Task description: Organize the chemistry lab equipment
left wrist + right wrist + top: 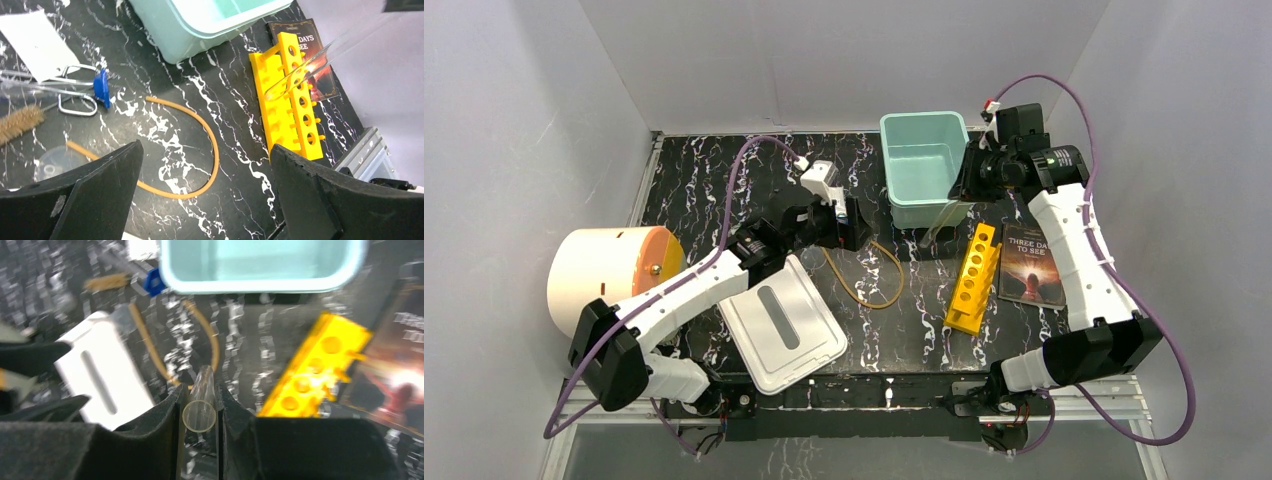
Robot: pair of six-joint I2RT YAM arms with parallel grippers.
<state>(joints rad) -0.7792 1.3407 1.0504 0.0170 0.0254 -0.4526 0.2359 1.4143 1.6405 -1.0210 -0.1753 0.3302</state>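
I will next shift my right gripper toward the right in its wrist view, lower the tube in and let go, since the yellow rack's empty far hole is below.
My right gripper is shut on a clear glass tube, held tilted above the table between the teal bin and the yellow rack; the tube also shows in the left wrist view. My left gripper is open and empty, hovering over the amber tubing loop. In the left wrist view, metal tongs, a small blue piece, a tan brush, a white packet and a clear glass piece lie at the left.
A white tray lies near the front, under the left arm. A big cream cylinder lies at the left edge. A dark-covered book lies right of the yellow rack. White walls enclose the table.
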